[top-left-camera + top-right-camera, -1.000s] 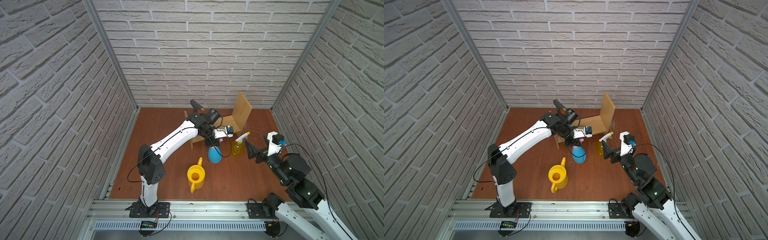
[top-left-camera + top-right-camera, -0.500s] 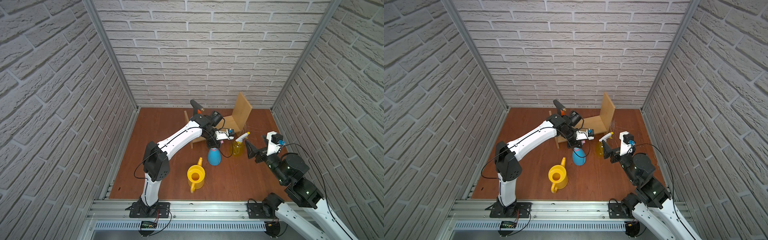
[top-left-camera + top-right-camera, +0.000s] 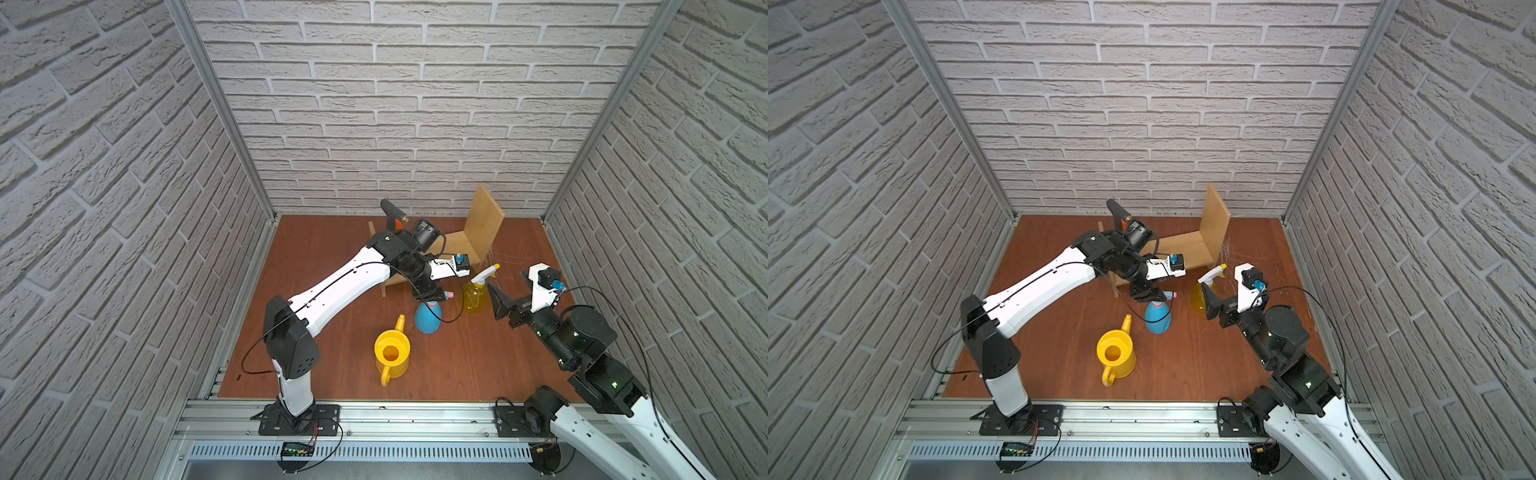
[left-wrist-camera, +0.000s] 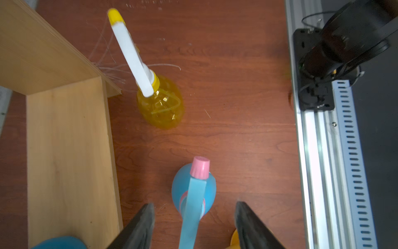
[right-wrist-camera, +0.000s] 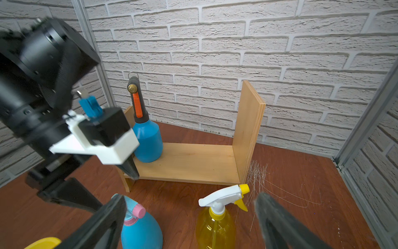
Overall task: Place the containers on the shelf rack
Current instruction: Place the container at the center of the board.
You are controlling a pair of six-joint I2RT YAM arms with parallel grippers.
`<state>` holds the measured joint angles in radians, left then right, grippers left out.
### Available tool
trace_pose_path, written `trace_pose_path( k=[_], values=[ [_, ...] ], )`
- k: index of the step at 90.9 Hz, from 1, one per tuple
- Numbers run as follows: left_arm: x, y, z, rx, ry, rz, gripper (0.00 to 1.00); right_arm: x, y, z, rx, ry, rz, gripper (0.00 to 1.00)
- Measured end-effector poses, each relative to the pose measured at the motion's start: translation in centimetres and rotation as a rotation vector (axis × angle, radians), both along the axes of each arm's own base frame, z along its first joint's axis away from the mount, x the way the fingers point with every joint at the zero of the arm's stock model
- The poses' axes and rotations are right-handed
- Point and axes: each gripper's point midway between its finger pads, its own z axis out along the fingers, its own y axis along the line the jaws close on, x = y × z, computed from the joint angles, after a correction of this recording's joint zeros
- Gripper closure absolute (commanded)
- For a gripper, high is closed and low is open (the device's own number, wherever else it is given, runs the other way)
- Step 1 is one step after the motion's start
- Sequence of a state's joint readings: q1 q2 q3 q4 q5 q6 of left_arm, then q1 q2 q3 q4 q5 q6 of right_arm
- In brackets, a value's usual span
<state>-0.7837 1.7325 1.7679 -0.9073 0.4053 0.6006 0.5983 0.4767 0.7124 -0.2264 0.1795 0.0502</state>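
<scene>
The bottle with the blue trigger head [image 3: 1168, 295] [image 5: 132, 207] stands off the rack, so my right gripper needs to turn and swing onto that head next. The head lies across from my right gripper, by my left gripper.
The shelf rack [image 3: 484, 220] stands at the back of the brown floor. The blue pump sprayer [image 5: 147, 140] stands on the rack's board, beside its shorter side panel. The blue teardrop spray bottle [image 3: 428, 320] stands upright on the floor in front of the rack. My left gripper [image 4: 195, 205] is open astride that bottle's blue trigger head, both fingers clear of it. The clear yellow spray bottle [image 3: 475, 295] stands on the floor near the tall panel. My right gripper [image 5: 190, 199] is open wide just short of it, touching nothing. The yellow watering can [image 3: 392, 353] stands nearer the front.
Brick-pattern walls close in three sides, and an aluminium rail [image 3: 374, 415] runs along the front. Thin clear strands [image 5: 258, 172] lie on the floor by the rack's tall panel. My left arm [image 3: 345, 286] reaches across in front of the rack's shorter end.
My left gripper's jaws have opened off the blue teardrop bottle's head, and the bottle now stands free on the floor. The right arm has stayed in place.
</scene>
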Motion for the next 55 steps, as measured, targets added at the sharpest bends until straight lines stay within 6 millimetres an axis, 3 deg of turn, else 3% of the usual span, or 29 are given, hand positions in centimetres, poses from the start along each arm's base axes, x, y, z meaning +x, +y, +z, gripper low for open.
trace_pose_path(
  k=[16,28,40,48,55],
  values=[
    [-2.3,2.9,4.4,-0.216,-0.087,0.105,0.27,-0.4,2.9,-1.5,-0.057,0.045,0.183,0.02],
    [-2.1,5.4,6.1,-0.444,-0.156,0.308,0.03,-1.4,7.3,-4.1,-0.137,0.158,0.468,0.02],
    [-0.9,8.1,4.3,-0.645,-0.127,0.568,0.02,-1.9,10.1,-5.7,-0.212,0.262,0.671,0.02],
    [-0.1,9.8,2.3,-0.680,-0.081,0.711,0.02,-1.5,10.6,-6.2,-0.239,0.293,0.726,0.00],
    [0.2,10.8,2.4,-0.708,-0.067,0.787,0.02,-0.6,10.4,-6.5,-0.251,0.317,0.743,0.04]
  ],
)
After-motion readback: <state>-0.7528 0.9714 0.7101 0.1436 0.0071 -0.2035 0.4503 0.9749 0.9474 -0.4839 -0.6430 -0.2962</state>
